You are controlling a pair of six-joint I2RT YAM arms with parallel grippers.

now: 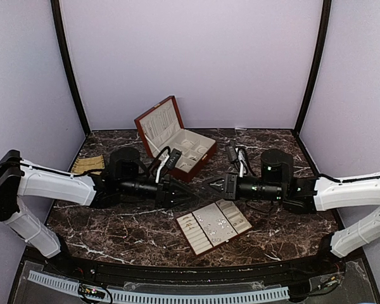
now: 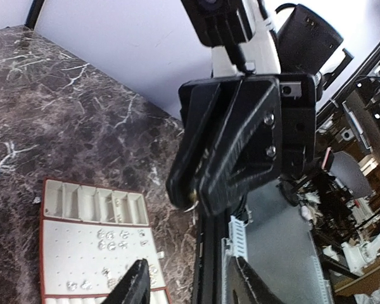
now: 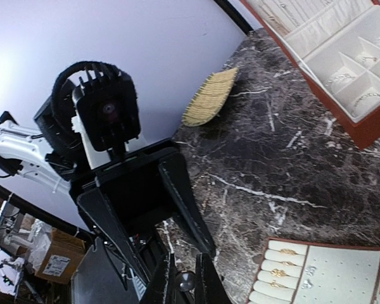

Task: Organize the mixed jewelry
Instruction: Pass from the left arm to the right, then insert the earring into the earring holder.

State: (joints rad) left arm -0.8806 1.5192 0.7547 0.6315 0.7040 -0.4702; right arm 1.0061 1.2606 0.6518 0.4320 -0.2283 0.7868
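The tray's middle panel by the roll slots is below my right gripper, so my gripper will next turn its fingers downward and go down to let go of the earring where studs already sit.
My two grippers meet tip to tip in mid-air above the cream slotted tray. The right gripper is shut on a tiny silvery earring with a round head. In the left wrist view its thin pin sticks out below the right gripper. The left gripper stands open, its fingers spread on either side of the right fingertips and not touching the piece. More of the mixed jewelry lies on the tray: silvery studs on the middle panel and rings in the roll slots.
An open red-brown wooden box with cream lining stands at the back centre and holds a few pieces in its compartments. A yellowish woven mat lies at the back left. The marble table's near edge carries a black rail.
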